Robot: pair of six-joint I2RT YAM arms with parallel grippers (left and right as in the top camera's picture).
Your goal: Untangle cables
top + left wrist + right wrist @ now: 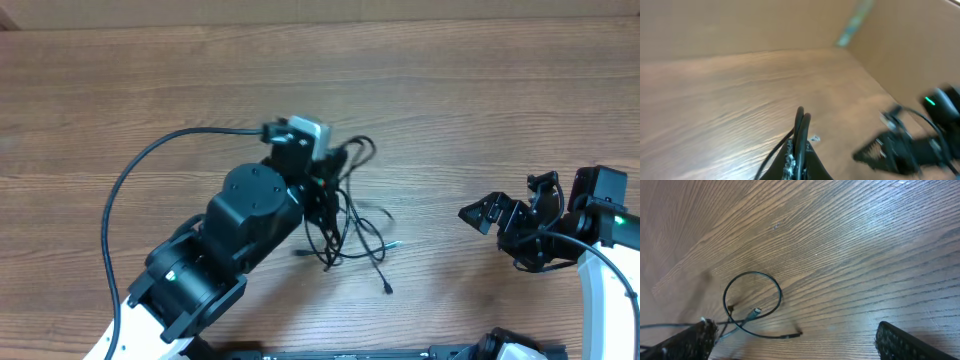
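Observation:
I hold the black cable piece high, so next my left gripper should lower and tilt its fingers down toward the tabletop under the tangle to release it.
The cables hang from my raised left gripper as a loose black tangle above the table's middle, with plug ends trailing toward the front. My left gripper is at the tangle's left side, shut on a black cable strand. In the left wrist view that cable sticks up as a narrow loop from between the closed fingers of the left gripper. My right gripper stands open to the right of the tangle, apart from it. In the right wrist view a cable loop and plug ends lie ahead of the open right gripper.
The thick black arm cable curves over the table to the left of the left arm. A brown cardboard wall borders the wooden table at the far side.

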